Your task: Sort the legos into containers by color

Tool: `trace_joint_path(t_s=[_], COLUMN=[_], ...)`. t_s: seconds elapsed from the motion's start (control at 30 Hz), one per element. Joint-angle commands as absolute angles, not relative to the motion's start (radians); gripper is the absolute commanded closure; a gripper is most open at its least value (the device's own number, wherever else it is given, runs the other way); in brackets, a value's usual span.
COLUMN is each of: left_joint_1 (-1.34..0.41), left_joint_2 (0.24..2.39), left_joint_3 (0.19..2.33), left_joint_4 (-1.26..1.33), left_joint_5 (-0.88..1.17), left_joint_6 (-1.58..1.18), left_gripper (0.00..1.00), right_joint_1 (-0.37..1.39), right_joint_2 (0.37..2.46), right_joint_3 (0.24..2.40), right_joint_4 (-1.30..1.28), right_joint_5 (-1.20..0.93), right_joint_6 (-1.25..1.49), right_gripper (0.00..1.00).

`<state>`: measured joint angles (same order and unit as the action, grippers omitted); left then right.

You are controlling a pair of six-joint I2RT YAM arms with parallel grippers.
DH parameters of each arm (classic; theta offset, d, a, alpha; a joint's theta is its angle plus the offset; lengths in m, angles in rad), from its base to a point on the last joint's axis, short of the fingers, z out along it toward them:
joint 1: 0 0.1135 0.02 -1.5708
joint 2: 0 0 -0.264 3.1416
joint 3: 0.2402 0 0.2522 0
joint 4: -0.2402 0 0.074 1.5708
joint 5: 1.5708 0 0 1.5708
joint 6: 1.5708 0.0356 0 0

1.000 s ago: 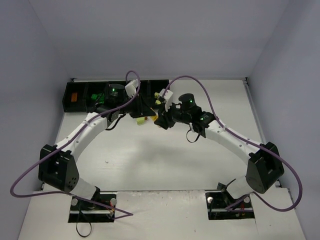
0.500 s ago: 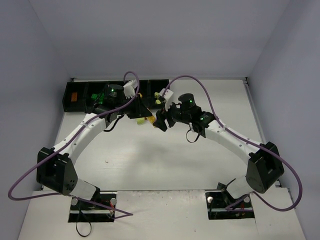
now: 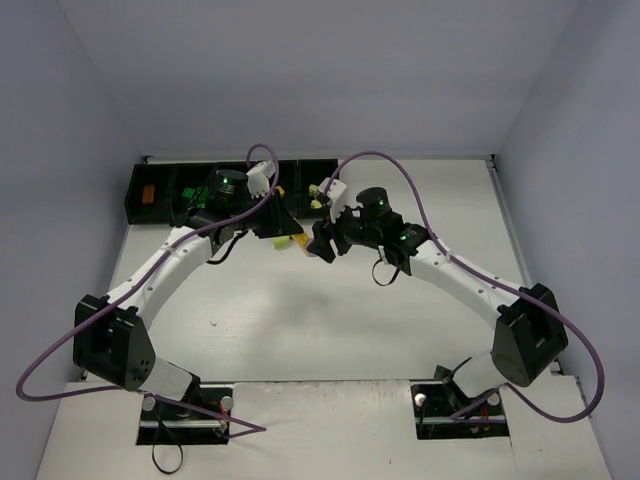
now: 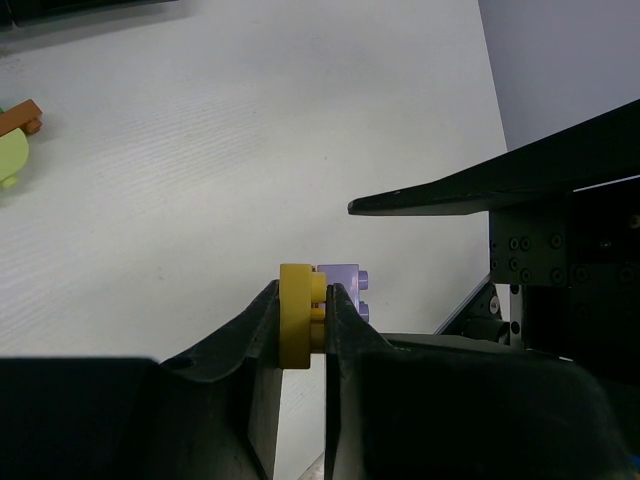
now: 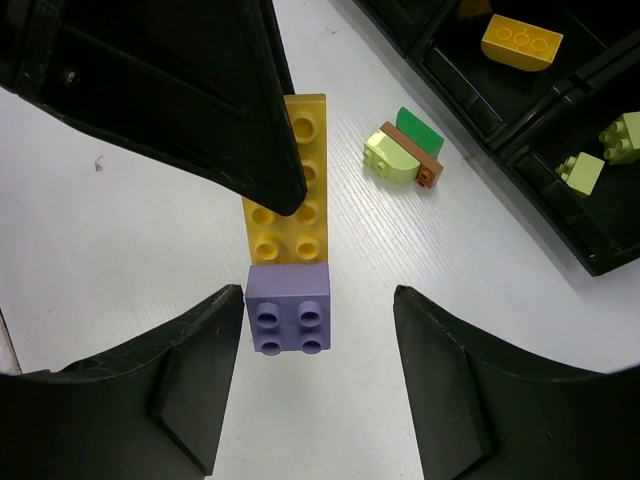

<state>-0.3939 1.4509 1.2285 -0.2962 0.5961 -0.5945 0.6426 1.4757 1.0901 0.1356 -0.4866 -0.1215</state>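
I will move my left gripper away from the lilac brick and outward over the bin holding a yellow brick point(image 3: 284, 184), as that bin is farther outward.
My left gripper point(image 4: 303, 300) is shut on a yellow brick point(image 4: 298, 325), and a lilac brick point(image 4: 345, 285) is stuck to that brick's far end. In the right wrist view the yellow brick point(image 5: 290, 225) hangs above the table with the lilac brick point(image 5: 288, 310) at its tip. My right gripper point(image 5: 318, 300) is open around the lilac brick, which lies close against one finger and well apart from the other. From above, both grippers meet just in front of the containers point(image 3: 135, 190): left gripper point(image 3: 280, 228), right gripper point(image 3: 322, 240).
A small stack of lime, brown and green bricks point(image 5: 405, 155) lies on the table near the bins. One bin holds a yellow brick point(image 5: 520, 42), another holds lime bricks point(image 5: 580, 172). The far left bin holds an orange brick point(image 3: 147, 195).
My right gripper has opened wider, with the lilac brick between its fingers. The left gripper keeps its hold on the yellow brick and has shifted slightly to the left.
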Motion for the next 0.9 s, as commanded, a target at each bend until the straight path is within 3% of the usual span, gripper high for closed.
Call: trace_joint_path(t_s=[0.0, 0.37, 0.53, 0.63, 0.87], left_joint_1=[-0.4, -0.4, -0.402, -0.402, -0.402], left_joint_2=[1.41, 1.402, 1.404, 1.402, 1.41], left_joint_3=[1.285, 1.273, 1.27, 1.269, 1.256], left_joint_4=[-0.258, -0.207, -0.201, -0.199, -0.225], left_joint_5=[0.588, 0.572, 0.578, 0.58, 0.537], left_joint_6=[-0.586, -0.618, -0.627, -0.627, -0.58], left_gripper=[1.0, 1.0, 1.0, 1.0, 1.0], right_joint_1=[0.647, 0.649, 0.65, 0.649, 0.649], right_joint_2=[1.473, 1.502, 1.511, 1.517, 1.5], right_joint_3=[1.109, 1.114, 1.117, 1.121, 1.12], right_joint_4=[0.175, 0.175, 0.178, 0.179, 0.186], right_joint_5=[-0.494, -0.503, -0.494, -0.485, -0.451], right_joint_6=[-0.123, -0.112, -0.11, -0.109, -0.115], right_gripper=[0.42, 0.42, 0.46, 0.55, 0.93])
